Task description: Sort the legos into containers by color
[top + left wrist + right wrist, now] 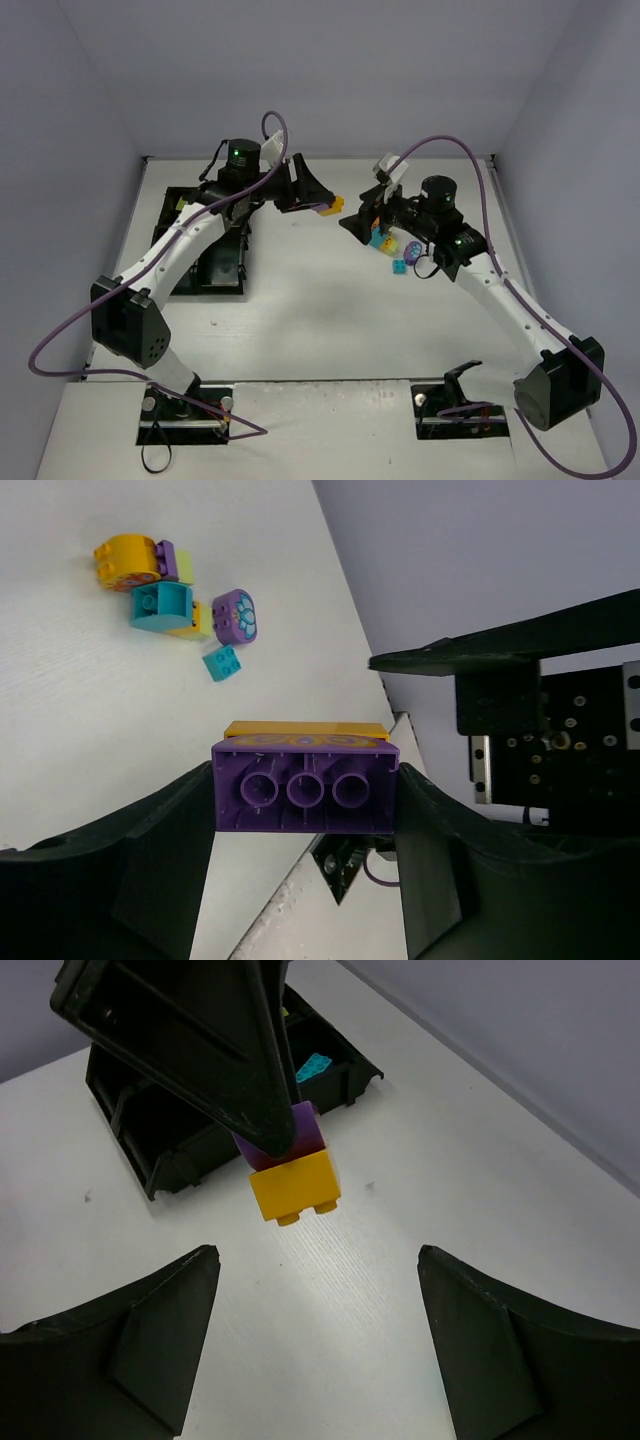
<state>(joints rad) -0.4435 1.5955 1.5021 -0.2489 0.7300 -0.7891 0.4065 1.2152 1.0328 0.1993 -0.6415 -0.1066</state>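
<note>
My left gripper should swing left in the top view and turn down over the tray's near inner section [220, 267], as that section is empty for purple bricks.
My left gripper [312, 203] is shut on a purple brick [305, 785] that has an orange brick [305, 730] stuck to its far side. The pair hangs above the table, and the right wrist view shows the orange brick [293, 1187] lowest. My right gripper [320, 1290] is open and empty, facing that pair from a short way off. A loose pile of legos lies by the right arm: orange [128, 562], cyan [160, 605], yellow-green [197, 622], an oval purple piece [236, 616] and a small cyan brick [221, 662]. The black tray of containers [215, 270] sits under the left arm.
One tray compartment holds a cyan brick [313, 1067]. The tray [180, 1155] lies beyond the left gripper in the right wrist view. The table's back edge and the grey walls are close behind both grippers. Purple cables loop over each arm.
</note>
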